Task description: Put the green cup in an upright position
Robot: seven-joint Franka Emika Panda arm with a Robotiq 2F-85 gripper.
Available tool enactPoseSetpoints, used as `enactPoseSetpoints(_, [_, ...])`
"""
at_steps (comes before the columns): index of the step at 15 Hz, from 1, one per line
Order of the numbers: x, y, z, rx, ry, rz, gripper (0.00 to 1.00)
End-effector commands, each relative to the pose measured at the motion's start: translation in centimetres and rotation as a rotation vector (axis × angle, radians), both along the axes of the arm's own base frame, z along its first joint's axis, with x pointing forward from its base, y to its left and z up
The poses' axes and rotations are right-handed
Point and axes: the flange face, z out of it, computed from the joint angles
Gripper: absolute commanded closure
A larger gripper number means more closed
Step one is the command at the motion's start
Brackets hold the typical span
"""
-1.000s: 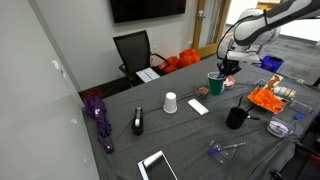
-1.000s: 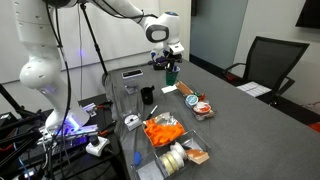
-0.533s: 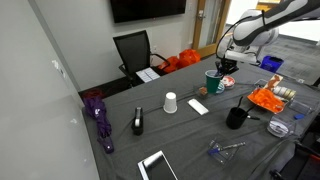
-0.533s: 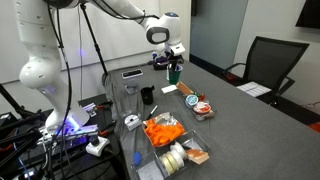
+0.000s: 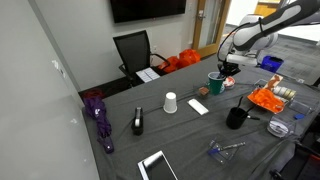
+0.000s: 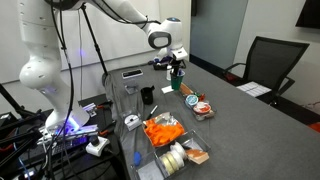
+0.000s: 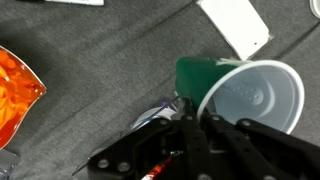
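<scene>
My gripper should next lower the cup onto the bare tabletop beside the white card below and let go of the cup's rim, as the cup's opening already faces up.
The green cup (image 7: 205, 78) is teal-green outside and pale inside, and its mouth faces the wrist camera. My gripper (image 7: 197, 122) is shut on its rim wall, one finger inside and one outside. In both exterior views the cup (image 5: 215, 83) (image 6: 177, 77) hangs mouth-up under the gripper (image 5: 227, 68) (image 6: 177, 66) at the far side of the grey table. I cannot tell whether its base touches the table.
A white paper cup (image 5: 170, 102), a white card (image 5: 198, 106) and a black mug (image 5: 236, 117) stand nearby. An orange bag (image 5: 266, 98) and boxes lie beside them. A round metal-rimmed object (image 7: 155, 115) lies right under the gripper. A purple umbrella (image 5: 97, 115) lies farther off.
The gripper has shifted a little sideways with the green cup in it. Nothing else on the table has moved.
</scene>
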Motion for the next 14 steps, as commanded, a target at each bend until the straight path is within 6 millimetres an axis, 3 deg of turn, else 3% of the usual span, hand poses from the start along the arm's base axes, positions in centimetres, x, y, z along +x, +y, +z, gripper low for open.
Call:
enactPoseSetpoints(1, [-1.3,-1.9,-1.7,-0.054,0.009,0.048,0.99])
enactPoseSetpoints(5, [-3.1,-3.4,-3.5,-0.073,0.004,0.092,0.99])
enactPoseSetpoints(14, [-4.9,-5.5,-5.8,-0.022,-0.103,0.115,0.99])
